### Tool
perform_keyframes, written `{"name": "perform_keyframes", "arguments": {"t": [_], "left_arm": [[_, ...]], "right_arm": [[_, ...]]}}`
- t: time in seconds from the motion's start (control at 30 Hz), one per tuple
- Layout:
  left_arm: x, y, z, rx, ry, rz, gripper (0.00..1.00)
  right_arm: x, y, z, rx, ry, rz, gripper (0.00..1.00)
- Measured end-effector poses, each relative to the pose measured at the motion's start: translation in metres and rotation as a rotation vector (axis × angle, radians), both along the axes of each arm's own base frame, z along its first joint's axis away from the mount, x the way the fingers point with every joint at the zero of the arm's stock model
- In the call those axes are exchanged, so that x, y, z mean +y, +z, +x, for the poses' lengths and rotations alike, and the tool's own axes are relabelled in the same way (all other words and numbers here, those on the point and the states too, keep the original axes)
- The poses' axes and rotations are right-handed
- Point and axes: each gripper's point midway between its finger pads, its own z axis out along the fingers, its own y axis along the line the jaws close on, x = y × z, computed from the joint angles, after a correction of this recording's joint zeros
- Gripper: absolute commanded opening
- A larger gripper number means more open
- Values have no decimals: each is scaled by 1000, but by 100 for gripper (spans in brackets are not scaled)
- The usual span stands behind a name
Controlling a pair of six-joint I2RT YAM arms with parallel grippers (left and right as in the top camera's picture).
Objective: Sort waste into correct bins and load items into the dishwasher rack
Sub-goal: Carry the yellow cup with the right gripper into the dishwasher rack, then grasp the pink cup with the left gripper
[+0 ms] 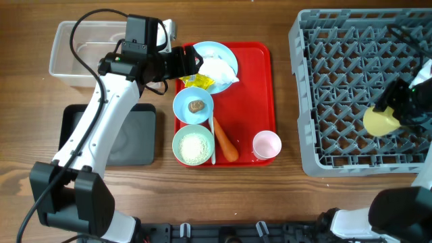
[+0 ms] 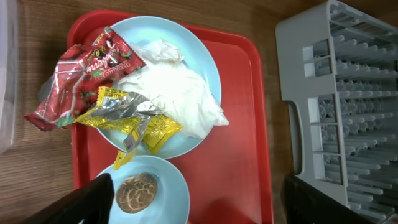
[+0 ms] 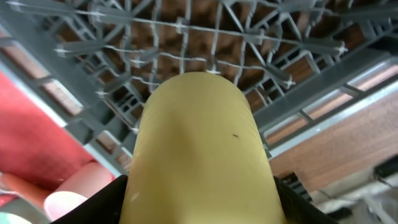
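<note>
My right gripper should move the yellow cup back and down onto the pegs by the rack's near edge and release it, because that part of the rack is empty.
My left gripper is open and empty above the light blue plate on the red tray. The plate holds white crumpled paper, a red wrapper and a yellow wrapper. A light blue bowl below it holds the brown lump. A second bowl with rice, the carrot, the white spoon and the pink cup lie on the tray. My right gripper is shut on the yellow cup over the grey rack.
The clear tub stands at the far left, the black tray in front of it. The red serving tray lies between them and the rack. The left arm reaches across both bins.
</note>
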Motion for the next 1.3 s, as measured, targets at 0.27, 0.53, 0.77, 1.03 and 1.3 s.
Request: {"name": "perform_keyframes", "arguments": {"t": [0.27,0.53,0.77,1.03,1.3], "left_arm": [[5,-13,-7,56,12,31,89],[5,-38,-7,123,12,47,88],[5,-38,-7,123,12,47,88],[5,-38,-7,123,12,47,94],[-69,-44,-65,74,-445,118,93]], "right_arm": [[-5,-53,-23,151,-67,-17,64],[-17,-93,-36,177,-150,-1,73],[-22,-94,-31,153,-162,-15,86],[-22,-89,-22,116,-155,-2,100],[-13,47,51,-303,27,-90,100]]}}
